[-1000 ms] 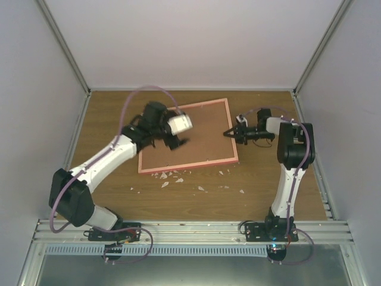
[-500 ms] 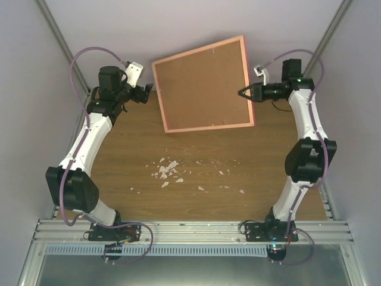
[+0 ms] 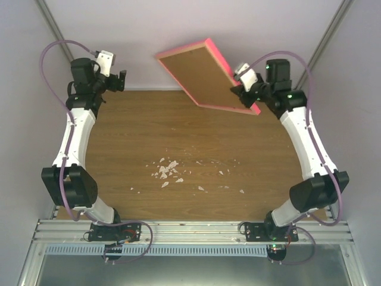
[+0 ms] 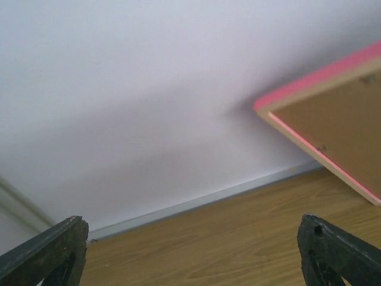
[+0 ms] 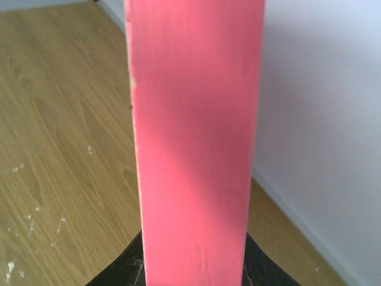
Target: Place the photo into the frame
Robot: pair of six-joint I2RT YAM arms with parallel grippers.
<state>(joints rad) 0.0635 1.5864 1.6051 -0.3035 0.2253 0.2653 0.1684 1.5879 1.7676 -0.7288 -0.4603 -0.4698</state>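
Note:
My right gripper will next move back and down toward the white crumbs and turn the pink frame over onto the table, because the frame's brown backing faces up.
The pink frame hangs in the air at the back right, tilted steeply, its brown backing board facing the camera. My right gripper is shut on the frame's right edge. In the right wrist view the pink edge fills the middle, with my gripper clamped on it at the bottom. My left gripper is raised at the back left, open and empty. Its view shows both fingers far apart and a corner of the frame at upper right. The photo is not visible.
White crumbs lie scattered on the wooden table in the middle. The white back wall stands right behind the raised frame. Side walls close in the table on the left and right.
The frame went from flat on the table to held high and tilted on edge by my right gripper. My left arm pulled away from it to the back left corner.

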